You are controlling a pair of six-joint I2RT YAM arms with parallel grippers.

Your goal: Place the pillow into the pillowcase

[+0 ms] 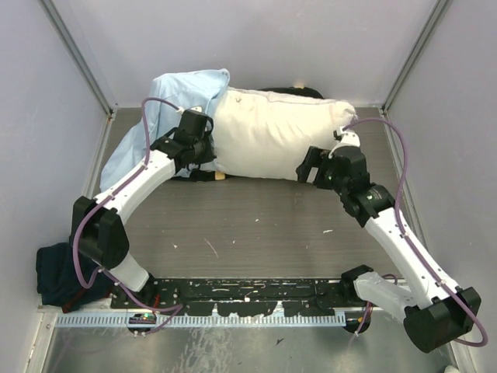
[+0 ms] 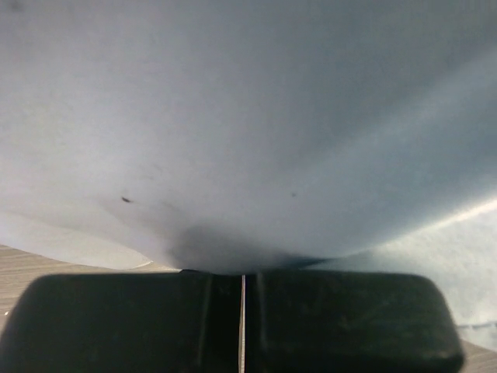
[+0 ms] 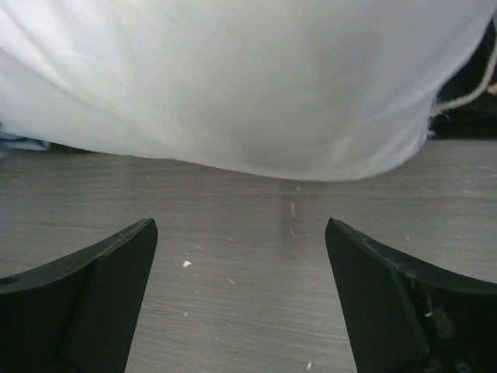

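Note:
Next, my right gripper moves outward onto the pillow's bulging near edge (image 1: 300, 144) (image 3: 260, 148) and closes on a fold. That edge lies just outward of its open fingers.
The cream-white pillow (image 1: 279, 132) lies across the back of the table, its left end tucked into the light blue pillowcase (image 1: 175, 97). My left gripper (image 1: 203, 155) is shut on the pillowcase's edge at the pillow's left front; in the left wrist view blue fabric (image 2: 248, 132) fills the frame above my closed fingers (image 2: 342, 318). My right gripper (image 1: 307, 167) is open and empty, just in front of the pillow's right part. In the right wrist view the pillow (image 3: 248, 85) bulges above the two spread fingers (image 3: 93, 295).
A dark cloth (image 1: 58, 272) lies bunched at the near left edge. A black cloth (image 1: 299, 92) peeks out behind the pillow. Grey walls close in the table on three sides. A black rail (image 1: 248, 299) runs along the near edge.

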